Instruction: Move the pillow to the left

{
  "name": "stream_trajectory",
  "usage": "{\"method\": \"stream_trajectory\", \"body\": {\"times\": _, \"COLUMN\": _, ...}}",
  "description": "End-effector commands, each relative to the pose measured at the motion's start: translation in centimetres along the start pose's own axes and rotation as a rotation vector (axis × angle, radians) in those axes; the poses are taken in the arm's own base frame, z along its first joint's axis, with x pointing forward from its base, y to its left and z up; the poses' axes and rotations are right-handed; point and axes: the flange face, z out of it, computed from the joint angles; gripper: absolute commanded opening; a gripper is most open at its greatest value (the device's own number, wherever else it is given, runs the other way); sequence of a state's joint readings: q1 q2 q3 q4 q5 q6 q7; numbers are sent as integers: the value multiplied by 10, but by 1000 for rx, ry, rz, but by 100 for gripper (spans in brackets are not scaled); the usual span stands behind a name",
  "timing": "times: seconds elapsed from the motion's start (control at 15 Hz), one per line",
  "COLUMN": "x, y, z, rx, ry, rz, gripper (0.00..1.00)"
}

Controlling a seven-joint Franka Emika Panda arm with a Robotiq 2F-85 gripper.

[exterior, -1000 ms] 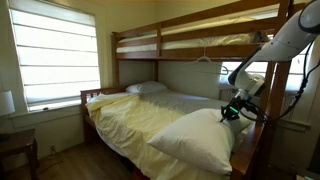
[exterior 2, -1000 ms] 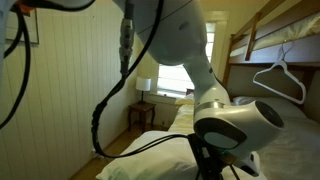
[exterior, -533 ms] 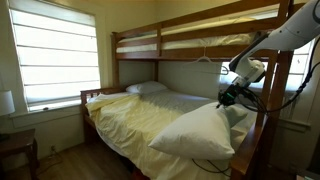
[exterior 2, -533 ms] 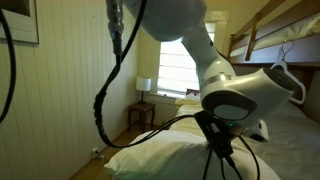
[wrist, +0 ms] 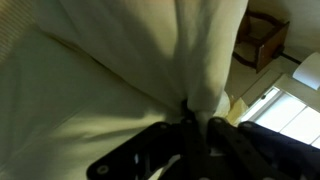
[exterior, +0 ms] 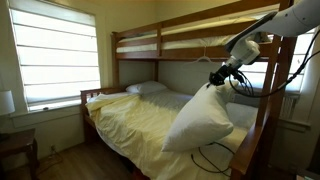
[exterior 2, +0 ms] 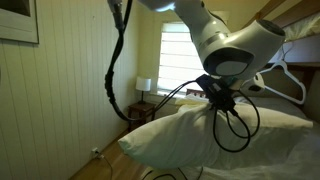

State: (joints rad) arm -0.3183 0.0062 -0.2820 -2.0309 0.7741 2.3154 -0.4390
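My gripper should next move outward and well up toward the open middle of the lower bunk and release the pillow's top edge, because the pillow (exterior: pixel 203 124) still hangs at the bunk's near end.
The pillow (exterior: pixel 203 124) is large, plump and white. It hangs by the middle of one edge above the lower bunk's near end. My gripper (exterior: pixel 216 78) is shut on the middle of the pillow's top edge. In an exterior view the pillow (exterior 2: pixel 190 140) fills the lower frame under the gripper (exterior 2: pixel 219 96). In the wrist view the pillow's cloth (wrist: pixel 110 60) bunches into the closed jaws of the gripper (wrist: pixel 194 122).
A bunk bed with a wooden frame (exterior: pixel 135 50) holds a yellow blanket (exterior: pixel 130 120) and a smaller flat white pillow (exterior: pixel 147 88) at its head. A window (exterior: pixel 55 55) is on the wall. A nightstand with a lamp (exterior 2: pixel 144 85) stands beyond. A white hanger (exterior 2: pixel 285 80) hangs from the upper bunk.
The gripper has risen and lifted the pillow by the middle of its edge. The pillow went from lying on the bed to hanging almost upright.
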Motion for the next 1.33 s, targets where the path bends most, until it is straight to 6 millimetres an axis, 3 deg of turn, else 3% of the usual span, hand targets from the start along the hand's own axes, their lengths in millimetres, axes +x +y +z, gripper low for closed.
{"method": "stream_trajectory", "body": {"times": 0.0, "x": 34, "y": -33, "z": -56, "rx": 75, "ry": 39, "rz": -21, "gripper": 2}}
{"method": "stream_trajectory", "body": {"times": 0.07, "x": 15, "y": -13, "z": -19, "rx": 26, "ry": 14, "rz": -10, "gripper": 7}}
{"method": "stream_trajectory", "body": {"times": 0.33, "x": 24, "y": -15, "z": -33, "rx": 42, "ry": 12, "rz": -17, "gripper": 7}}
{"method": "stream_trajectory", "body": {"times": 0.47, "x": 24, "y": -15, "z": -30, "rx": 41, "ry": 7, "rz": -16, "gripper": 2}}
{"method": "stream_trajectory", "body": {"times": 0.73, "x": 42, "y": -29, "z": -13, "rx": 77, "ry": 83, "rz": 42, "gripper": 2}}
{"method": "stream_trajectory", "body": {"times": 1.27, "x": 103, "y": -119, "z": -26, "rx": 179, "ry": 254, "rz": 107, "gripper": 2}}
